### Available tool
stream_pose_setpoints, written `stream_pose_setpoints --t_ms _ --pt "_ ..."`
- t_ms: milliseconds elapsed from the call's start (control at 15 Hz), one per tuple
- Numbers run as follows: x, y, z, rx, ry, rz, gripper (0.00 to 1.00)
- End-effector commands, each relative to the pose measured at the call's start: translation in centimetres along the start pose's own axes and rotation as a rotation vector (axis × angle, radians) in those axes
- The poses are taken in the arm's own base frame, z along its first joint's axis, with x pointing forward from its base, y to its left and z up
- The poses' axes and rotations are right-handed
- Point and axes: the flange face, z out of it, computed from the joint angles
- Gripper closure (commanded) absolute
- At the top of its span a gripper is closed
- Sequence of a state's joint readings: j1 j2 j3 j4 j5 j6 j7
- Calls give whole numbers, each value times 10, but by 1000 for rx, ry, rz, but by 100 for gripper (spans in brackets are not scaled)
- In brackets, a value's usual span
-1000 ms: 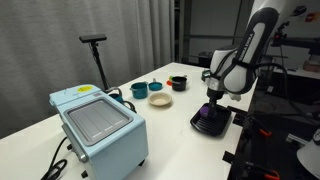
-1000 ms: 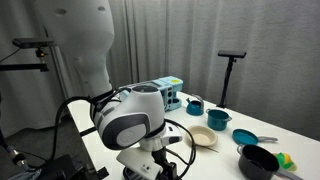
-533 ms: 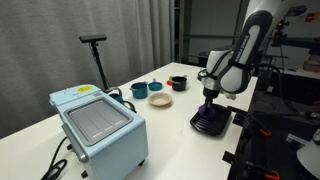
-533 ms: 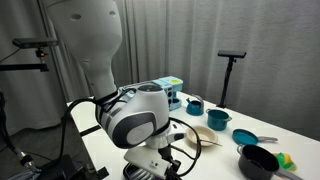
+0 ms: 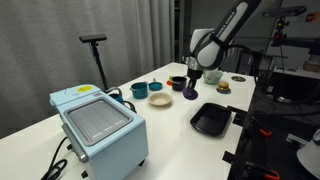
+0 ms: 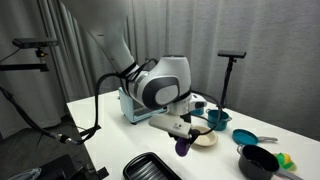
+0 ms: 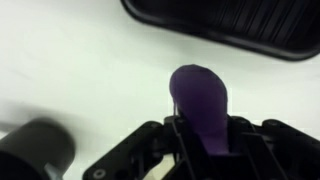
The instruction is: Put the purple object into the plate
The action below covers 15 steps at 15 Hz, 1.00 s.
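The purple object still hangs above bare tabletop, so the robot's gripper should next carry it outward over the empty middle of the cream plate (image 5: 160, 99) and release it there.
The purple object (image 7: 201, 100), a rounded dark-purple lump, sits between my gripper's (image 7: 207, 130) fingers, which are shut on it. In both exterior views it hangs above the white table: the purple object (image 5: 190, 93) below the gripper (image 5: 190, 83), and the purple object (image 6: 182, 147) below the gripper (image 6: 180, 132). The cream plate (image 5: 160, 99) lies on the table a short way beside it, holding nothing. The plate (image 6: 205, 139) appears just behind the held lump in an exterior view.
A black square tray (image 5: 212, 121) (image 6: 150, 167) (image 7: 230, 25) lies near the table's edge. Teal pots, a teal frying pan and a black pot (image 6: 258, 160) stand around the plate. A light-blue machine (image 5: 95, 122) fills one table end.
The gripper closed on the purple object over the black tray, lifted it and carried it away from the tray to beside the cream plate.
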State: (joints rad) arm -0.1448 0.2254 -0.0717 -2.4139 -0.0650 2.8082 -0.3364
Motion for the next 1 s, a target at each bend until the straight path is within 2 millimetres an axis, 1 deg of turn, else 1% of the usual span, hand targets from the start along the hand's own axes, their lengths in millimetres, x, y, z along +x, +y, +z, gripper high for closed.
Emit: stream_pose_setpoints --t_ms 0,67,267,533,667,800,933 --pt "55 31 -15 -16 112 57 94" --pt "67 36 -14 -20 148 78 94" --pt "90 43 5 -13 248 143 94" --pt "102 34 54 11 310 212 94" --pt "110 31 73 16 335 222 94" --pt "120 29 84 13 364 218 94" --pt "131 33 89 10 383 208 94"
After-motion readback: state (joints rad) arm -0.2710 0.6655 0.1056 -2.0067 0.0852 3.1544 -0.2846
